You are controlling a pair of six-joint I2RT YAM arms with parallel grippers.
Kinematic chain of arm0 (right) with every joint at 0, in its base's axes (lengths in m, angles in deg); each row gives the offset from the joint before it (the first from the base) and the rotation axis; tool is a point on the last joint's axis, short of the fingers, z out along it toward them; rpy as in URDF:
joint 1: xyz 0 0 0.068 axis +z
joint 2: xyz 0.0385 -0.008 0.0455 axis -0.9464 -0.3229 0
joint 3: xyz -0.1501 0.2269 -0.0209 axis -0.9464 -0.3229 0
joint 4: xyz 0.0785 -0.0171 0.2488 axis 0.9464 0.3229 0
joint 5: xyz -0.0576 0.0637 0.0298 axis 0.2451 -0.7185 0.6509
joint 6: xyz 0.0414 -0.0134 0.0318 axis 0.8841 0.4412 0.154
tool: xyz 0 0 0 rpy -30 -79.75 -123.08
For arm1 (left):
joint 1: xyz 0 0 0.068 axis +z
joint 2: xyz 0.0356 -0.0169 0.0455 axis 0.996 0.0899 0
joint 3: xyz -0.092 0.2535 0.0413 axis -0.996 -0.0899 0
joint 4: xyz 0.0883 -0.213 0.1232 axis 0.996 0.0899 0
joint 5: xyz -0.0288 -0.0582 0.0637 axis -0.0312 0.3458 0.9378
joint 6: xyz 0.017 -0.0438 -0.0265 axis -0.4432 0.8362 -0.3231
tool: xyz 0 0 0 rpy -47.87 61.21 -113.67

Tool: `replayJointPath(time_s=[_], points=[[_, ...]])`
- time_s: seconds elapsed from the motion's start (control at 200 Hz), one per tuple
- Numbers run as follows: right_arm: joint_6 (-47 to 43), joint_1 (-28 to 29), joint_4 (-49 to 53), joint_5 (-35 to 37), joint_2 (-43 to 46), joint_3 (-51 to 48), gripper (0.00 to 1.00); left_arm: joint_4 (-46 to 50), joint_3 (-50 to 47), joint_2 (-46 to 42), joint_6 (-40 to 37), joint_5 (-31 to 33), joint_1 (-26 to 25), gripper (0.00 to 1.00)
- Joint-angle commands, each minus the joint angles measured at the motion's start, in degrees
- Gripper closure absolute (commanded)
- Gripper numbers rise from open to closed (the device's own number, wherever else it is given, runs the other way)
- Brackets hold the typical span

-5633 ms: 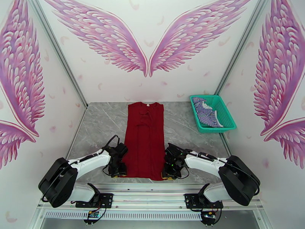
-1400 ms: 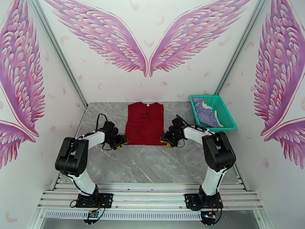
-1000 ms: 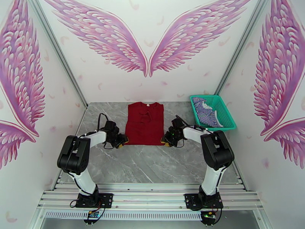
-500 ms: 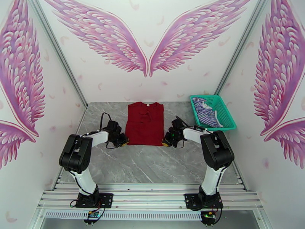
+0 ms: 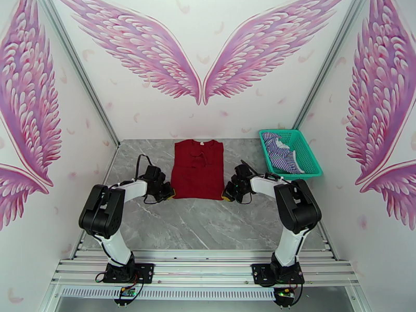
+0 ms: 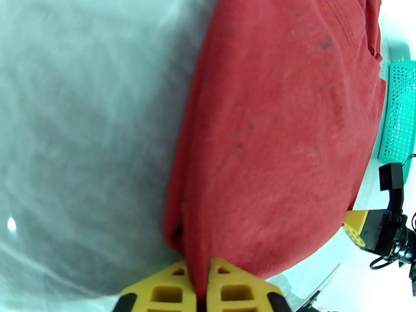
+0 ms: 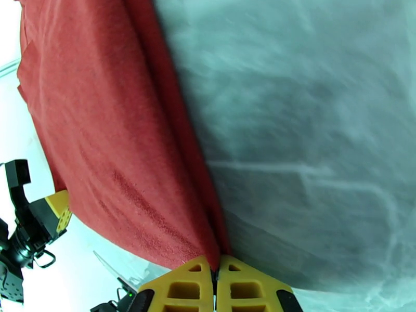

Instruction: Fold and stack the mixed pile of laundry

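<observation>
I will raise the pinched near corner with my left gripper first, then swing it outward and down to release it beside the collar, which lies outward.
The dark red T-shirt [image 5: 198,170] lies folded in half on the grey marble table [image 5: 197,224], collar toward the back wall. My left gripper [image 5: 170,194] is shut on the shirt's near left corner; in the left wrist view the red cloth [image 6: 281,141] runs down between the closed yellow fingers [image 6: 166,293]. My right gripper [image 5: 225,195] is shut on the near right corner, and the right wrist view has the shirt's edge [image 7: 130,152] pinched between its yellow fingers [image 7: 249,289]. The blue-and-white striped shirt [image 5: 281,152] sits crumpled in the basket.
A teal mesh basket [image 5: 307,162] stands at the table's back right, close to the right arm. Bare marble stretches from the shirt's near edge to the arm bases [image 5: 130,269]. Walls with pink wings enclose the table on three sides.
The red shirt, long and flat several seconds ago, is now folded in half. Over the last second both grippers slid in to its near corners and shut on the cloth.
</observation>
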Motion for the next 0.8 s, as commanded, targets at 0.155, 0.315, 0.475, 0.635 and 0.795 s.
replayJointPath(time_s=[0.155, 0.315, 0.475, 0.635, 0.795], points=[[0.0, 0.9, 2.1, 2.0, 6.6, -6.0, 1.00, 2.3, -6.9, -10.9, -3.0, -0.9, -2.0, 1.00], [-2.1, 1.0, 7.5, 4.1, 12.1, -6.2, 1.00, 6.2, -7.1, -16.4, -2.6, 1.0, -3.3, 1.00], [-2.9, 1.0, 12.4, 8.3, 14.1, 0.9, 1.00, 11.7, 1.4, -17.1, -3.9, 3.4, -3.0, 1.00], [-4.7, 1.0, 16.7, 12.4, 11.0, 15.0, 1.00, 16.6, 13.8, -11.8, -5.4, 3.5, -2.7, 1.00], [-5.6, 0.8, 18.2, 15.0, 4.0, 30.1, 1.00, 17.2, 24.6, -5.4, -4.7, 3.1, -1.1, 1.00]])
